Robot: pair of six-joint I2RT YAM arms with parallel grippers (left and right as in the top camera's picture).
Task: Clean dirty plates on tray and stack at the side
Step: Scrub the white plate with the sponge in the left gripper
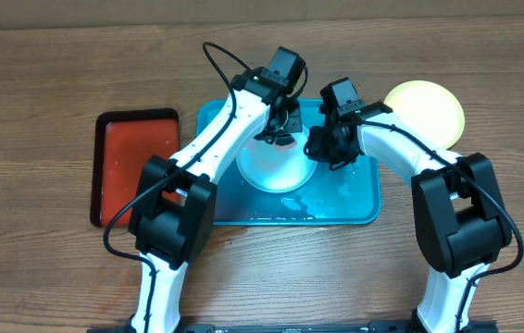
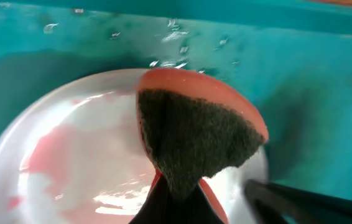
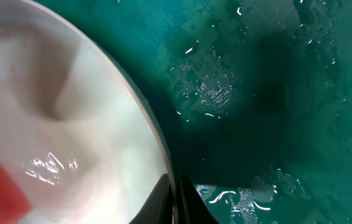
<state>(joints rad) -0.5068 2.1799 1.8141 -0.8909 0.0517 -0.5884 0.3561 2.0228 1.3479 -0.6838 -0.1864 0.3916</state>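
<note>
The red-brown tray (image 1: 136,148) lies left of my left gripper in the overhead view, so next my left gripper lifts across to it and lowers to release the sponge.
A pale blue-white plate (image 1: 277,171) with pink-red smears lies on the wet turquoise tray (image 1: 355,208). My left gripper (image 1: 279,139) is shut on an orange sponge with a dark green scouring face (image 2: 194,137) and holds it above the plate (image 2: 70,162) near its far rim. My right gripper (image 1: 323,148) is shut on the plate's right rim (image 3: 163,155), one finger on each side (image 3: 175,202). A pale yellow plate (image 1: 424,111) sits on the table to the right of the tray, beyond it. Only these two plates show.
A red-brown tray with a black rim (image 1: 137,166) lies on the wooden table left of the turquoise tray. Water drops and puddles cover the turquoise tray's floor (image 3: 275,93), and its raised far wall (image 2: 257,15) is close behind the sponge.
</note>
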